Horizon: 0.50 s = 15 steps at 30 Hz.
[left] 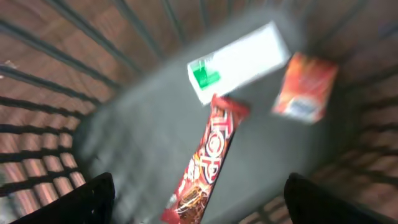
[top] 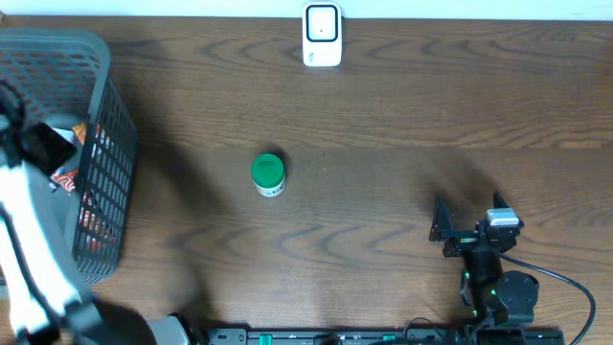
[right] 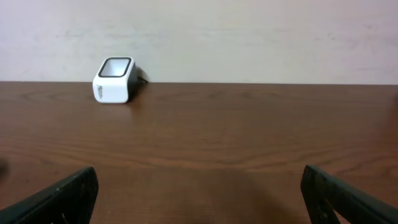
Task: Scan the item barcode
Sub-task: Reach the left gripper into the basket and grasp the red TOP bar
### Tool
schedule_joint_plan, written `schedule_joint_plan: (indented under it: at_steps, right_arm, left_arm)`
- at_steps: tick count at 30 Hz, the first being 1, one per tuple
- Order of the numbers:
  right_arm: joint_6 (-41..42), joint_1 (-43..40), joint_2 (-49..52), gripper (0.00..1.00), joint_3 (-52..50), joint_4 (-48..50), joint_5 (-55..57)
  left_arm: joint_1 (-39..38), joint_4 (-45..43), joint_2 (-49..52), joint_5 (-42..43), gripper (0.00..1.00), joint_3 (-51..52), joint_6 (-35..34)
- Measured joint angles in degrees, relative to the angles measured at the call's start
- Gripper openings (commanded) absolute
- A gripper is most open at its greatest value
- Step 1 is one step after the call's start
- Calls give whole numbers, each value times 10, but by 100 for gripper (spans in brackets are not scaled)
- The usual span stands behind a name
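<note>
The red chocolate bar (left: 208, 155) lies well below my open fingers, so I need to bring my left gripper down onto it, away from its end by the white box.
The white barcode scanner (top: 322, 35) stands at the table's far edge and shows small in the right wrist view (right: 114, 79). A green-lidded jar (top: 268, 174) stands upright mid-table. My left gripper (left: 199, 198) hangs open over the inside of the grey basket (top: 113, 144), nothing between its fingers. Below it lie a red chocolate bar (left: 208, 155), a white box with a green label (left: 239, 59) and a red packet (left: 306, 86). My right gripper (top: 450, 230) rests open and empty near the front right, facing the scanner.
The basket's barred walls (left: 37, 112) ring the left gripper closely on all sides. The left arm (top: 29, 249) rises along the table's left edge. Bare wood lies between the jar, the scanner and the right gripper (right: 199, 193).
</note>
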<state>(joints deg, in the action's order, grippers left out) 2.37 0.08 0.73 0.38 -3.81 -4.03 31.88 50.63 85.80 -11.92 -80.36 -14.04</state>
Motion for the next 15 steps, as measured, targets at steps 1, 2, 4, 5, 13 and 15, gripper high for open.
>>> schedule_joint_plan:
  at_steps: [1,2,4,5,13,15]
  right_arm:
    - [0,0,0,99,0,0,0]
    - [0,0,0,99,0,0,0]
    - [0,0,0,99,0,0,0]
    - [0,0,0,99,0,0,0]
    - [0,0,0,99,0,0,0]
    - [0,0,0,99,0,0,0]
  left_arm:
    - [0,0,23,0,85,3,1]
    - [0,1,48,0,85,4,2]
    - [0,-3,83,0,85,4,2]
    - [0,-3,96,0,85,4,2]
    - [0,-7,223,0,85,3,2]
    - [0,-8,252,0,85,3,2]
